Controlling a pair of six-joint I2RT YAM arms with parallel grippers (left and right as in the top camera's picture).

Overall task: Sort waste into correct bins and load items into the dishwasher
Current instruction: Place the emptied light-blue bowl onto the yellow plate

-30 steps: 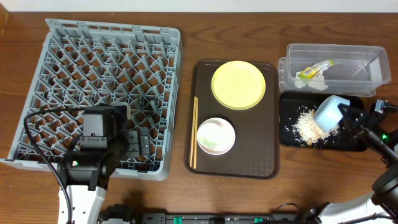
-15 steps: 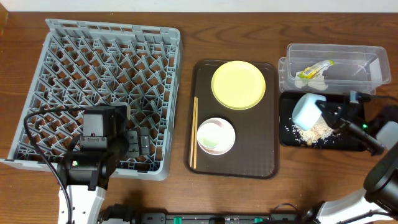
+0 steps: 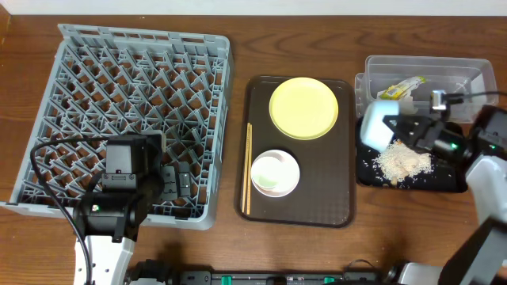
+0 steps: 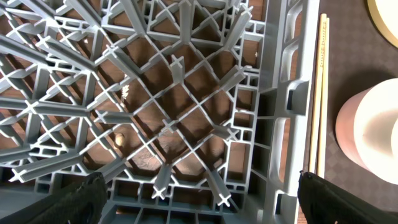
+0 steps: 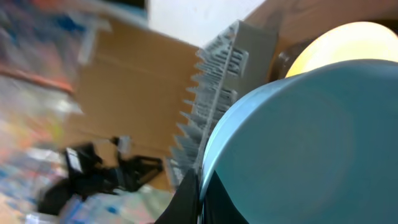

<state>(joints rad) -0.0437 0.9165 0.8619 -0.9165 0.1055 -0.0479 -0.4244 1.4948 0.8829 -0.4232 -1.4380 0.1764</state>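
Observation:
My right gripper should swing away from the black tray (image 3: 447,181), turn the bowl upright, lower it onto the yellow plate (image 3: 304,107) and then release it, since that plate is empty.
My right gripper (image 3: 398,127) is shut on the rim of the light blue bowl (image 3: 376,124), held tipped on its side above the left end of the black tray (image 3: 447,181). The bowl fills the lower right of the right wrist view (image 5: 298,143). The whitish crumbs (image 3: 402,162) lie heaped in the black tray. The green-yellow wrapper (image 3: 400,89) lies in the clear tub (image 3: 467,75). The yellow plate (image 3: 304,107), the pink bowl (image 3: 274,173) with a white cup inside, and the chopsticks (image 3: 247,168) sit on the brown tray (image 3: 341,198). My left gripper (image 4: 199,196) is open over the grey rack (image 3: 142,103).
The rack's pegs and rim (image 4: 292,93) fill the left wrist view, with the chopsticks (image 4: 321,93) and pink bowl (image 4: 373,130) to the right. The wooden table (image 3: 238,39) runs around everything.
My right gripper has carried the blue bowl leftward and up from over the crumbs to the tray's left end. The crumbs now lie uncovered. The left arm has not moved.

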